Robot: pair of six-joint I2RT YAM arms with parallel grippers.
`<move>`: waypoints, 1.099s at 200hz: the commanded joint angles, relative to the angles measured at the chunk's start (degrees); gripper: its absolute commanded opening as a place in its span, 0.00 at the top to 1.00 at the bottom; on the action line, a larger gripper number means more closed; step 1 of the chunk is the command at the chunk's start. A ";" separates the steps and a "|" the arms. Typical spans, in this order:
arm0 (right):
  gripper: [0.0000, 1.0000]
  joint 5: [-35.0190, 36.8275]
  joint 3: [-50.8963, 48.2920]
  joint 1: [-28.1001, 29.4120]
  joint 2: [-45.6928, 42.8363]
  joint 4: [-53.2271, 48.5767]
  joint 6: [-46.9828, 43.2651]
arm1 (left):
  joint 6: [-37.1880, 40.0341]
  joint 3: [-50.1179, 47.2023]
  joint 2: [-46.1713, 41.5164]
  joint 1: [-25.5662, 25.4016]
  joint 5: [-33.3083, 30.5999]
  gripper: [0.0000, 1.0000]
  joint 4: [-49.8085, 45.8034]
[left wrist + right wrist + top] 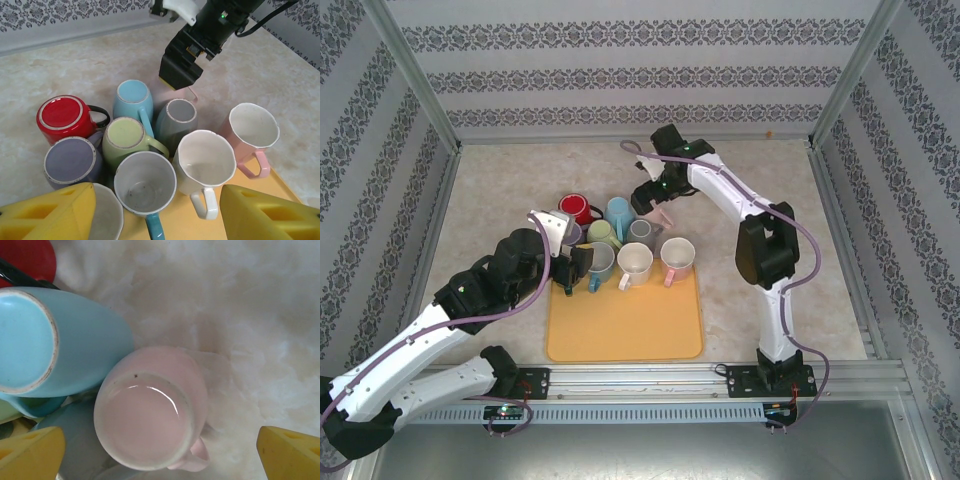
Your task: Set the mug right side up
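Observation:
The robot should next lower its right gripper over the upside-down pink mug (pixel 147 417) and close on the mug's sides, because the mug stands base up below the open yellow fingers.
An upside-down pink mug (pixel 147 417) stands on the table, its base facing up and its handle at the lower right. My right gripper (pixel 160 460) hangs open straight above it, with one yellow finger (pixel 30 455) on either side and neither touching it. From above, the right gripper (pixel 655 195) covers most of that mug, leaving a pink edge (pixel 665 216). My left gripper (pixel 160 220) is open and holds nothing. It hovers over an upright blue-handled mug (pixel 145 182) on the yellow tray (pixel 630 320).
Upside-down red (pixel 62 115), purple (pixel 70 160), green (pixel 125 137), light blue (pixel 132 97) and grey (pixel 180 112) mugs crowd together beside the pink one. Upright white (pixel 205 162) and pink (pixel 252 127) mugs stand on the tray. Patterned walls enclose the table.

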 commanded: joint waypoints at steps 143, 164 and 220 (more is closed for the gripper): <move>0.14 -1.05 2.41 -2.22 8.55 -0.73 2.97 | 0.04 -0.83 0.64 0.79 -0.77 0.33 2.49; 0.17 -1.41 1.66 -2.59 8.39 0.33 3.80 | 0.09 -0.96 0.91 0.92 -0.60 0.33 2.56; 0.41 -4.74 -2.48 -4.21 0.85 5.94 8.52 | 0.04 -1.00 1.82 1.13 -1.21 0.33 2.48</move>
